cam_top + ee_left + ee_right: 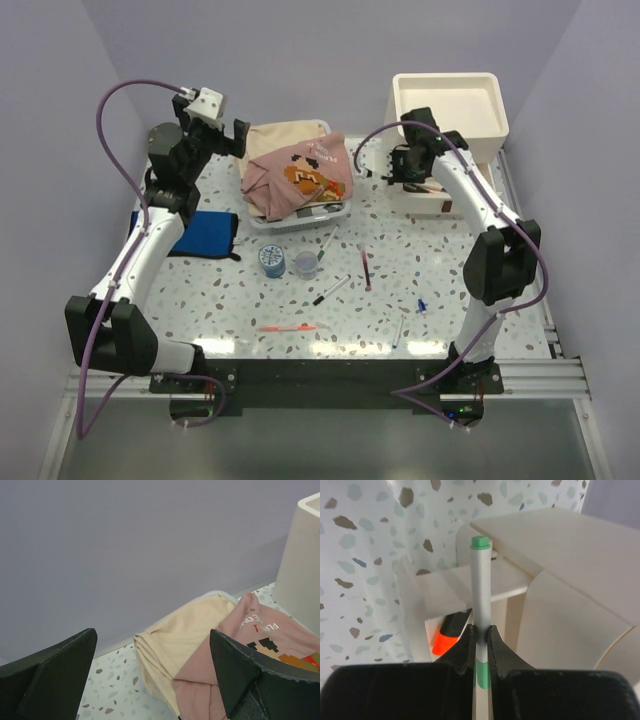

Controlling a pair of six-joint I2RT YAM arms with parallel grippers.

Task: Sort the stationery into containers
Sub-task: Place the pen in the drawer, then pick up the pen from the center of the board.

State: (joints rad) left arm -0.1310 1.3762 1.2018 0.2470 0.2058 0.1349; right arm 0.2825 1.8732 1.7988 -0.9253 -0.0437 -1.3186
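The robot's right gripper needs to move farther over the open drawer [445, 595] next and let go of the grey marker, as the drawer's middle [500, 619] is to the gripper's right in the top view.
My right gripper [480, 632] is shut on a grey marker with a green cap [480, 585], held over the open drawer [445, 595] of the cream drawer unit [447, 105]. An orange-and-black marker [451, 632] lies in that drawer. In the top view the right gripper [408, 165] is at the unit's front left. My left gripper [215, 135] is open and empty, raised at the back left. Several pens [331, 290] lie loose on the table, with a blue tape roll [271, 259] and a small clear cup [305, 265].
A clear basket of pink and beige clothes [297, 175] stands at the back centre; the clothes also show in the left wrist view [200, 645]. A blue cloth [205, 235] lies by the left arm. A red-orange pen [287, 327] lies near the front edge.
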